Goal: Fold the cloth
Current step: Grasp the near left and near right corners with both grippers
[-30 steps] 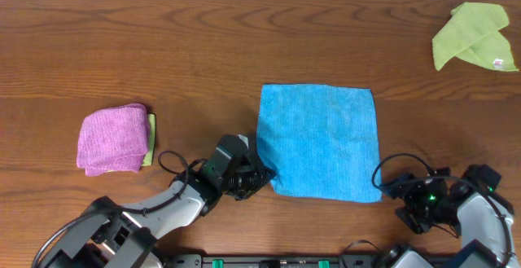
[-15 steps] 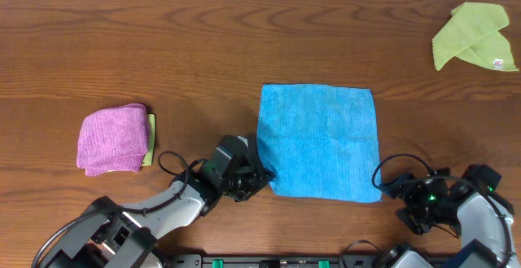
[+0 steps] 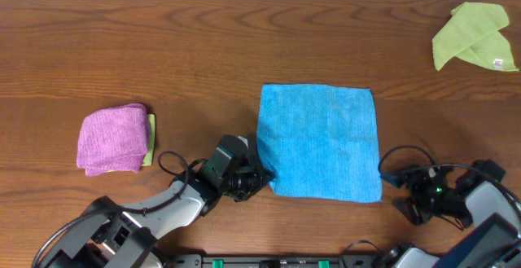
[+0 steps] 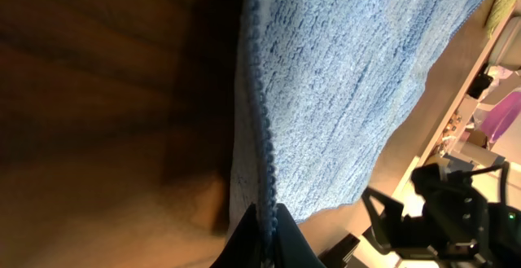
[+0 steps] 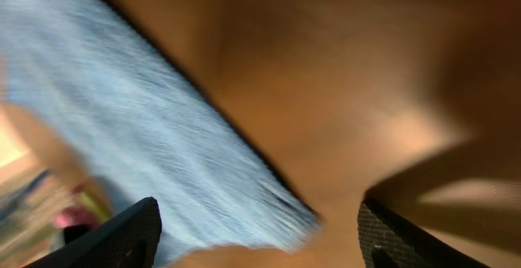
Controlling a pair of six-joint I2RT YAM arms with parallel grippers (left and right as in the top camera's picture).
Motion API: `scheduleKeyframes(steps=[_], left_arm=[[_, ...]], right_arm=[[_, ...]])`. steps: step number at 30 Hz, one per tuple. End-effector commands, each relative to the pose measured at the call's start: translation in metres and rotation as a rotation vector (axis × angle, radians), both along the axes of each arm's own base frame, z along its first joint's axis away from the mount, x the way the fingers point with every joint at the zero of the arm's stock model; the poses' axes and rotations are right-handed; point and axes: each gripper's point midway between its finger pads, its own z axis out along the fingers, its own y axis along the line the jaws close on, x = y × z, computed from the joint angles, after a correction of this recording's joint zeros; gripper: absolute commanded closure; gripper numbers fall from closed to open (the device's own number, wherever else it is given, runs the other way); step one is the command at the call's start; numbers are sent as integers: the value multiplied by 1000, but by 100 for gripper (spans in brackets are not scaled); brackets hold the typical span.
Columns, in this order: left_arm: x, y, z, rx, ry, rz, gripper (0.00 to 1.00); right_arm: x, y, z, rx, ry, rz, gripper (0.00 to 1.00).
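Note:
My right gripper brings its open fingers left in the overhead view next and closes, since the cloth's free near corner [image 3: 377, 198] [image 5: 297, 229] lies that way.
A blue cloth [image 3: 319, 141] lies flat and square on the wooden table. My left gripper [image 3: 262, 175] is at its near left corner and is shut on the cloth's hem [image 4: 262, 211], which runs between the two fingers. My right gripper [image 3: 399, 193] is open, a little to the right of the cloth's near right corner, not touching it. In the blurred right wrist view the cloth's corner [image 5: 277, 203] lies between the spread fingers [image 5: 259, 239].
A folded pink cloth [image 3: 114, 138] on a yellow-green one lies at the left. A crumpled green cloth [image 3: 474, 36] lies at the far right corner. Cables loop near both wrists along the near table edge.
My right gripper has shifted a little to the right, away from the cloth's near right corner. The left gripper and the cloth have not moved.

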Motion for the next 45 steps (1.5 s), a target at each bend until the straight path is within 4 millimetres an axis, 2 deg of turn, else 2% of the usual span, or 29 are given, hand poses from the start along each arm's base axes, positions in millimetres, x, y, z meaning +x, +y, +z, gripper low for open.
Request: scheduleKeyframes(steps=[1,16,22,32,37,42,45], left_arm=[[2,-3,2,-7,-3,-10,95],[2,-3,2,-5,-11,-17,94],[1,-3,2,-4,-14,-21,94],[3,-1,2,-4,-14,-13,94],[4,-1,2,-5,-14,-12,94],[7,2,2,-8,-11,0,94],[7,2,3,-11,-9,-2,94]], right_arm=[[-22,7,-29,-15,92,54,21],[-14,13,-38,-145,17,300,21],[-16,14,-41,-172,70,295,21],[-36,26,-37,-90,177,252,21],[-38,27,-37,-83,201,232,22],[-39,27,-37,-82,206,229,26],[-39,29,-38,-85,208,235,34]])
